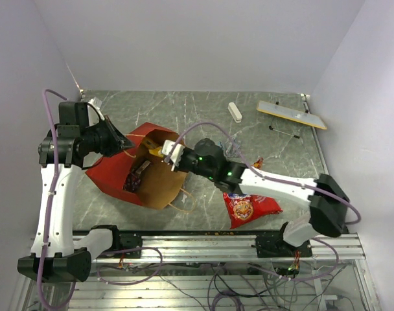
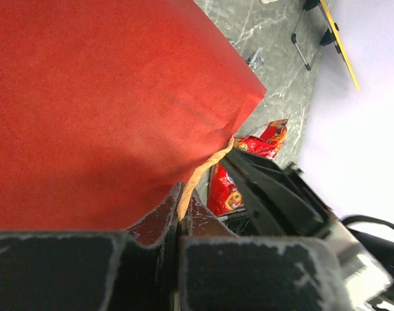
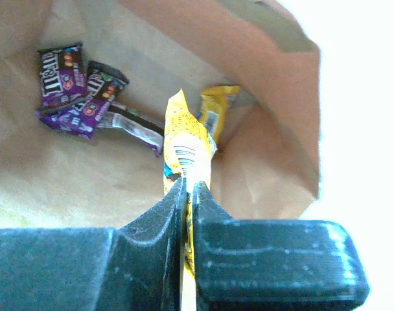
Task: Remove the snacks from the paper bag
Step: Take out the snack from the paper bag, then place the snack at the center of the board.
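The robot's right gripper needs to move out of the bag's opening and let go of the yellow candy bar on the clear tabletop, to the gripper's right in the top view.
The paper bag (image 1: 155, 188), red outside and brown inside, lies on its side with its mouth to the right. My left gripper (image 1: 124, 144) is shut on its tan handle (image 2: 198, 176) at the red wall (image 2: 106, 97). My right gripper (image 1: 168, 155) is at the bag's mouth, shut on a yellow candy bar (image 3: 184, 139) held above the bag's floor. Behind it inside the bag lie another yellow bar (image 3: 214, 109) and several purple candy packs (image 3: 62, 76). The red chip bag (image 1: 250, 207) lies on the table right of the paper bag, under my right arm; it also shows in the left wrist view (image 2: 249, 152).
A small white block (image 1: 234, 111) and a grey strip with a yellow edge (image 1: 291, 115) lie at the back right. A thin black rod (image 1: 284, 131) lies near them. A small orange wrapper (image 1: 256, 162) shows beside my right arm. White walls close in behind and on both sides.
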Available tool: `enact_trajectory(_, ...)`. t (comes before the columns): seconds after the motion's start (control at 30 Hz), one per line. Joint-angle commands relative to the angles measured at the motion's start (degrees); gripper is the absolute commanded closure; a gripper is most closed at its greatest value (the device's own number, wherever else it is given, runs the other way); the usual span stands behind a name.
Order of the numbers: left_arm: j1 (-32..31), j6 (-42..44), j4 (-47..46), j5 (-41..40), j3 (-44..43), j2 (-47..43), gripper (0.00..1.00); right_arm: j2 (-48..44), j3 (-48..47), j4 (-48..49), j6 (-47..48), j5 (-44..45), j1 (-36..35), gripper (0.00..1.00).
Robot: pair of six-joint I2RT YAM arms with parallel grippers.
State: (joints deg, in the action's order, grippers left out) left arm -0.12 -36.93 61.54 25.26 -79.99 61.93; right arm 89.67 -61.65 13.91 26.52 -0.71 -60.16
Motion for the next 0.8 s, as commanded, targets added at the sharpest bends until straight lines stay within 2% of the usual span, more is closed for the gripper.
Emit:
enact_trajectory(0.0,-0.1,1.7,-0.8,-1.2,-1.1,-0.4,0.93,-9.3,3.4,-3.0,3.2,4.1,0.5,1.00)
enact_trajectory(0.2,-0.1,2.7,-1.6,-0.5,-1.5,0.5,0.93,-18.8,7.4,-4.1,7.2,14.4,2.4,1.00)
enact_trajectory(0.37,-0.2,3.2,-1.3,-0.4,-2.1,1.0,0.92,-23.1,10.2,-1.6,3.4,15.9,9.5,1.00)
enact_trajectory(0.53,-0.1,3.5,-0.7,-1.6,-2.9,0.9,0.87,-20.5,11.1,-3.6,-5.5,14.6,15.7,1.00)
enact_trajectory(0.77,-0.1,3.2,0.4,-2.2,-3.0,0.4,0.93,-12.1,12.0,-2.9,-18.8,14.6,16.8,1.00)
